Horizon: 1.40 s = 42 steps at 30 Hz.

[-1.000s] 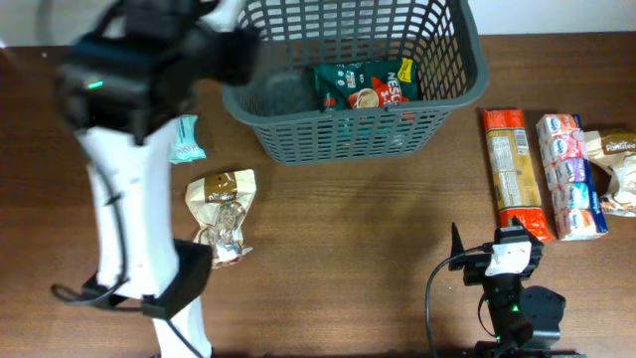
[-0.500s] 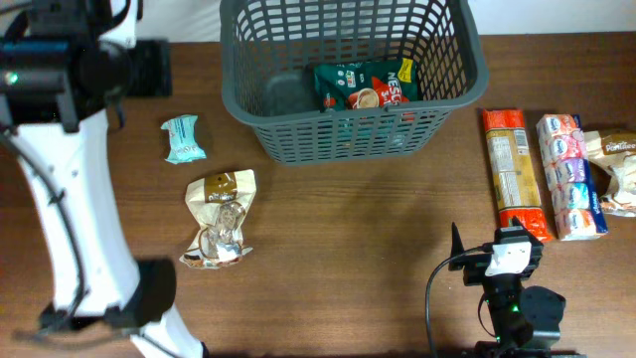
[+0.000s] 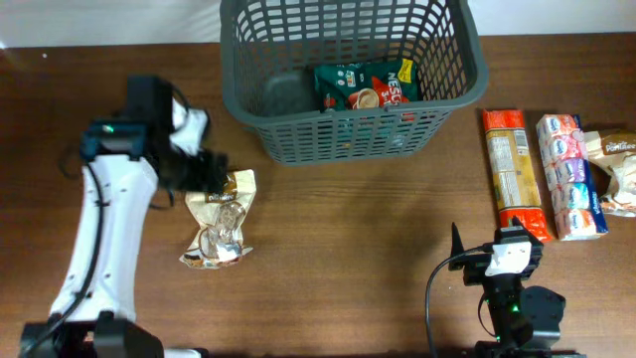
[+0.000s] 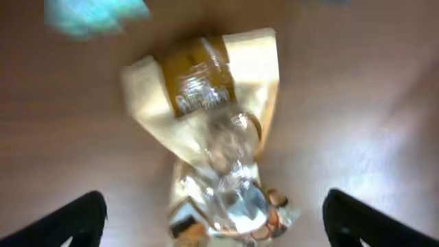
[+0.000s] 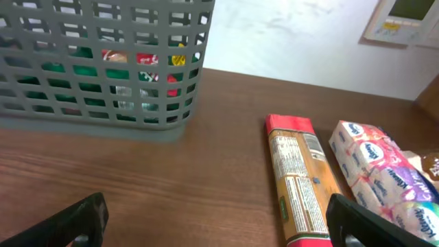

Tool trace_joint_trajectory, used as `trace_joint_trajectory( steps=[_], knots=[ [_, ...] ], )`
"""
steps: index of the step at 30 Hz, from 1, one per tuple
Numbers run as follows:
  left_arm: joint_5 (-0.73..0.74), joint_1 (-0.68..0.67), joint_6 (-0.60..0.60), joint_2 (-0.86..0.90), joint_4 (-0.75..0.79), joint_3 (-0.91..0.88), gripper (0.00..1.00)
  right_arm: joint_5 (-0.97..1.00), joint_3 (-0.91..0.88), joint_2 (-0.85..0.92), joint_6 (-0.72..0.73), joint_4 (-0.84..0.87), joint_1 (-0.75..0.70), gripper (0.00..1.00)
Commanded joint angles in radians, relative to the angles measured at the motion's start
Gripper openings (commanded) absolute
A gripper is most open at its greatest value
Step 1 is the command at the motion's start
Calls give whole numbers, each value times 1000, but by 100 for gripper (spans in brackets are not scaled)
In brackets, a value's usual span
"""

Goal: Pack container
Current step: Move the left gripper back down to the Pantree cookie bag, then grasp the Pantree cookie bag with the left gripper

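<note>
My left gripper moves down to the see-through middle of the snack bag (image 3: 221, 214) next.
The dark grey lattice basket (image 3: 452, 75) stands at the back centre and holds a green coffee packet (image 3: 363, 88). It also shows in the right wrist view (image 5: 103, 110). A beige and gold snack bag (image 3: 221, 214) lies on the table left of the basket. My left gripper (image 3: 209, 177) hovers over the bag's top end. In the left wrist view the jaws (image 4: 216, 223) are open wide, with the bag (image 4: 219, 130) between them and not gripped. A teal packet (image 4: 92, 14) lies just beyond. My right gripper (image 3: 505, 257) is open and empty near the front edge.
A long orange packet (image 3: 512, 174), a pink and blue tissue pack (image 3: 568, 177) and a beige bag (image 3: 616, 164) lie at the right. In the right wrist view the orange packet (image 5: 302, 178) and the tissue pack (image 5: 374, 165) lie ahead of the right jaws (image 5: 219, 223).
My left arm has swung from the back left, near the basket, down over the beige snack bag. It now covers the teal packet in the overhead view. The right arm has not moved.
</note>
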Motion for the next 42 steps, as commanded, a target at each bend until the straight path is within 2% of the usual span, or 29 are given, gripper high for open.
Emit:
trace_joint_trajectory(
  steps=[1,10,16,28,29,37,38,39,42],
  knots=[
    [68,6,52,-10,54,-148,97,-6,-6,-5,12,-2,7,99],
    [70,8,-78,-10,191,-336,95,-6,-6,-5,12,-2,7,99],
    [66,8,-233,-10,385,-492,95,-6,-6,-5,12,-2,7,99],
    [65,8,-248,-10,624,-636,89,-6,-6,-5,12,-2,7,99],
    [65,8,-248,-10,642,-641,83,-6,-6,-5,12,-2,7,99],
    [66,8,-248,-6,681,-646,57,-6,-6,-5,12,-2,7,99],
    [66,8,-248,-4,681,-646,51,-6,-6,-5,12,-2,7,99],
    [66,8,-248,-3,682,-646,39,-6,-6,-5,12,-2,7,99],
    [66,8,-248,0,684,-646,21,-6,-6,-5,12,-2,7,99]
  ],
)
